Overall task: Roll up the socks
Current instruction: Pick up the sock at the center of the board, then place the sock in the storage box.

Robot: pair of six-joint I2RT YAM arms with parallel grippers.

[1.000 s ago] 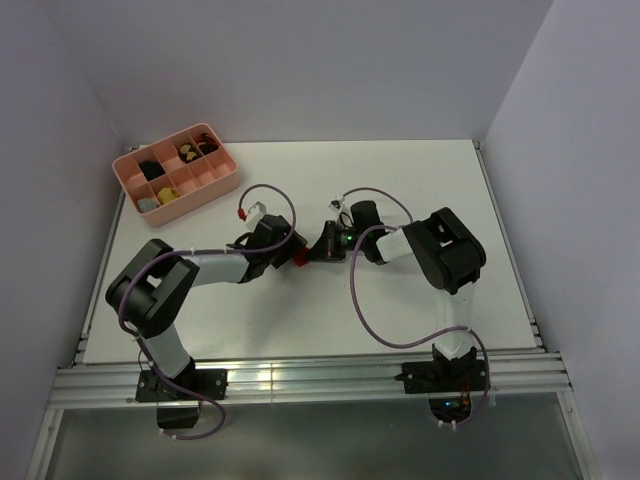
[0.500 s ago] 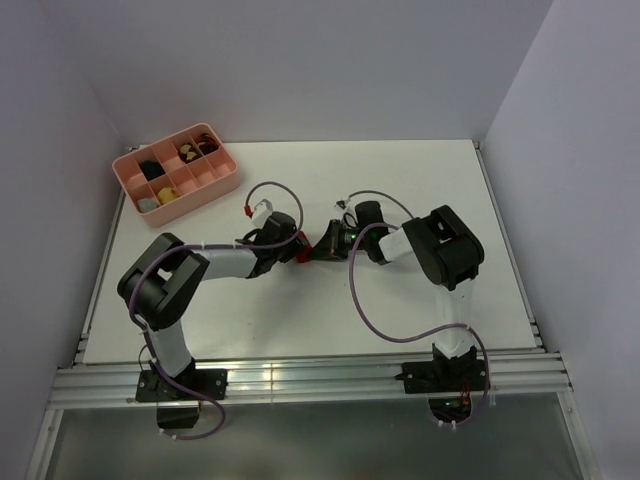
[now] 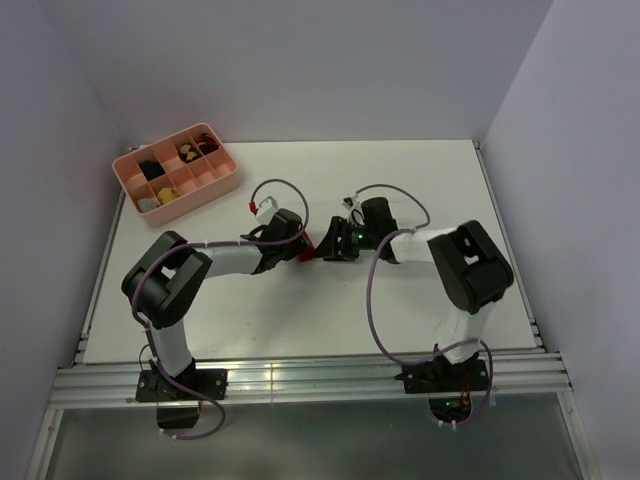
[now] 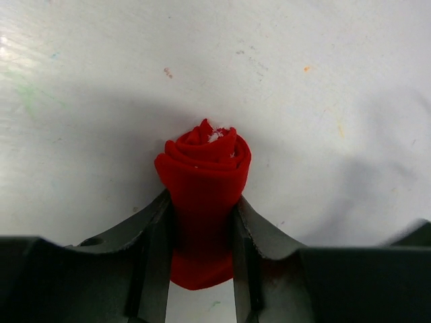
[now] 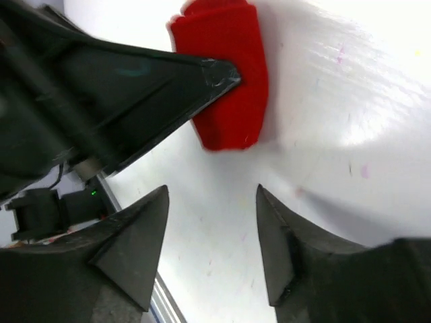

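Observation:
My left gripper lifts the red roll over next, lowers it and releases it in the empty section beside the yellow bundle [image 3: 181,181], outward and left in the top view.
The socks [image 4: 204,176] are a tight bright red roll, its spiral end with a white fleck facing away in the left wrist view. My left gripper [image 4: 201,232] is shut on the roll, one finger pressed against each side. In the top view only a sliver of the red socks [image 3: 309,250] shows between the two gripper heads near the table's middle. My right gripper [image 5: 211,198] stands open just short of the socks [image 5: 225,84], nothing between its fingers; a left gripper finger [image 5: 121,87] crosses in front of it.
A pink compartment tray [image 3: 218,186] with several dark, yellow and grey bundles stands at the table's back left. Both arms meet near the middle of the white table [image 3: 420,180], their cables looping above them.
My right gripper has let go of the socks, opened and drawn back a little to the right. My left gripper has closed on the roll and holds it.

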